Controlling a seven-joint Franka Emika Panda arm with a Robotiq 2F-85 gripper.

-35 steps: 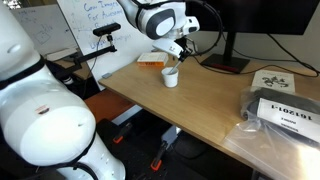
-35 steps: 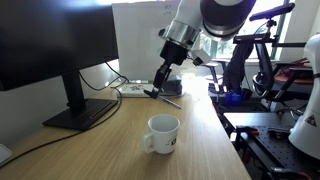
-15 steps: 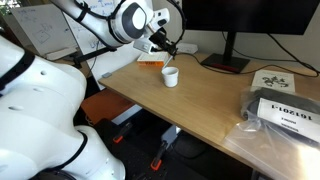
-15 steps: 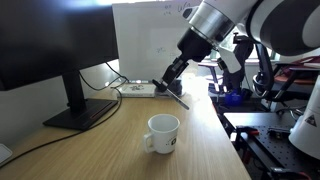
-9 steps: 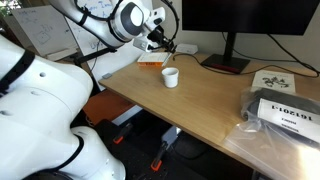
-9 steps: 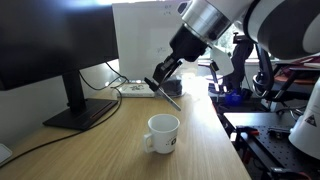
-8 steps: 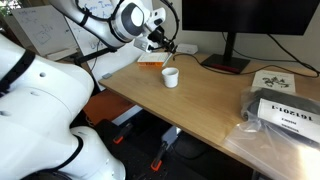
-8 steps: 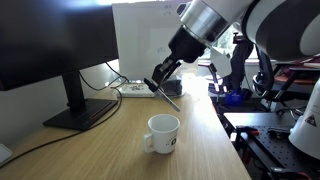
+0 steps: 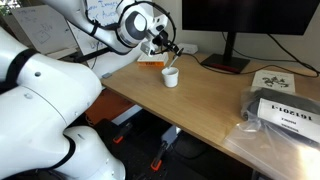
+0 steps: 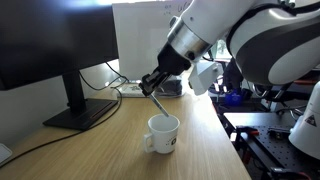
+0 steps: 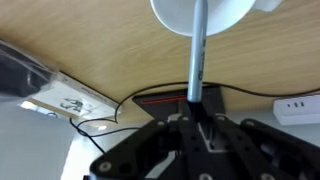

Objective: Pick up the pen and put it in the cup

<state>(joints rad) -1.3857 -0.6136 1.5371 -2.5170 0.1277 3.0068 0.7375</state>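
The robot should next lower its gripper toward the white cup and bring the slanted pen's lower end deeper into the cup's opening [image 9: 170,70] [image 11: 203,8], because most of the pen is still above the cup's rim.
The white cup [image 10: 163,135] stands on the wooden table; it also shows in an exterior view [image 9: 171,77] and at the top edge of the wrist view [image 11: 200,12]. My gripper [image 10: 150,86] is shut on the thin light blue-grey pen [image 10: 159,106] and holds it slanted, just above the cup. The pen's lower end reaches the cup's mouth. In the wrist view the pen [image 11: 196,60] runs from between my fingers [image 11: 197,125] straight to the cup's opening. In an exterior view the gripper [image 9: 166,48] hangs right over the cup.
A black monitor [image 10: 50,50] on its stand [image 10: 80,115] is behind the cup. A white power strip [image 10: 135,90] and a flat orange-and-white box [image 9: 150,64] lie near the table's edge. A plastic-wrapped black bag [image 9: 285,115] and a paper [image 9: 275,80] lie farther along.
My gripper has carried the pen a short way toward the cup. The pen's lower end now meets the cup's mouth. The cup has not moved.
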